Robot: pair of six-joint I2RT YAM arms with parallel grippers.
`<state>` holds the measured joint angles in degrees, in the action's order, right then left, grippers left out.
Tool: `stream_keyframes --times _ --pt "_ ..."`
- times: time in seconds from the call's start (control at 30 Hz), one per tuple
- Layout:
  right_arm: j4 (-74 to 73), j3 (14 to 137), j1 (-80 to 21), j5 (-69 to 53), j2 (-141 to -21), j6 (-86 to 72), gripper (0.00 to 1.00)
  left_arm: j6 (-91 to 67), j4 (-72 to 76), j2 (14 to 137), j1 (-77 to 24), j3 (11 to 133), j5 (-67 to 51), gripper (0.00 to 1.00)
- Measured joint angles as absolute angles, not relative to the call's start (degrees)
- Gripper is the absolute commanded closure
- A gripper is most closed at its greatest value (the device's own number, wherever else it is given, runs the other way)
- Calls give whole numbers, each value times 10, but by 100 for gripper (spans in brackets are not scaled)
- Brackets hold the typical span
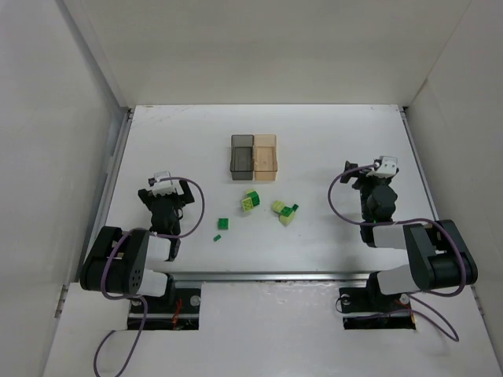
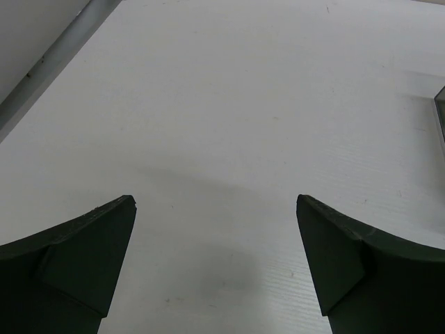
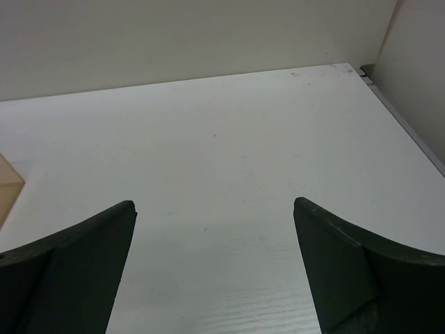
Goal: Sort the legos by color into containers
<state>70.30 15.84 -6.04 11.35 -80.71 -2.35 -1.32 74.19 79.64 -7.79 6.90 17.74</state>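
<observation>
I will next move my left gripper to the right in the top view, turn it and lower it to close on the dark green brick [image 1: 223, 224], since that brick lies clear of the clusters.
The legos lie in the middle of the table in the top view: a dark green brick [image 1: 223, 224], a tiny dark green piece [image 1: 217, 236], a yellow-green and green cluster [image 1: 251, 200], and a second cluster [image 1: 284, 211]. Behind them the dark grey box [image 1: 241, 156] and the tan box [image 1: 266, 156] stand side by side. My left gripper [image 1: 167, 187] is open and empty at the left, its fingers [image 2: 83, 264] over bare table. My right gripper [image 1: 376, 174] is open and empty at the right, its fingers [image 3: 348, 271] over bare table. No lego shows in either wrist view.
White walls enclose the table on three sides. A metal rail [image 1: 118, 157] runs along the left edge. The grey box's edge [image 2: 439, 118] shows at the right of the left wrist view; the tan box's corner [image 3: 8, 191] shows at the left of the right wrist view.
</observation>
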Motion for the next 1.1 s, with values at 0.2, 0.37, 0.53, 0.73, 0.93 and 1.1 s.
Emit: stream_keyframes --times 0.2,0.37,0.53,0.73,0.93,1.1 --pt "703 158 -60 114 -807 -23 0 -11 742 796 -78 69 171 0" --pt "625 186 -60 86 -791 -13 0 23 716 758 -79 69 117 0" --pt "376 396 -76 1 -773 60 0 125 510 604 -83 233 -82 0" --pt "255 541 -239 32 -759 265 0 312 295 645 -119 469 -213 0" --pt "169 695 -325 257 -862 246 0 409 2 834 -188 623 -214 0" --pt "62 769 -318 288 -889 147 0 440 -110 829 -204 577 -218 0"
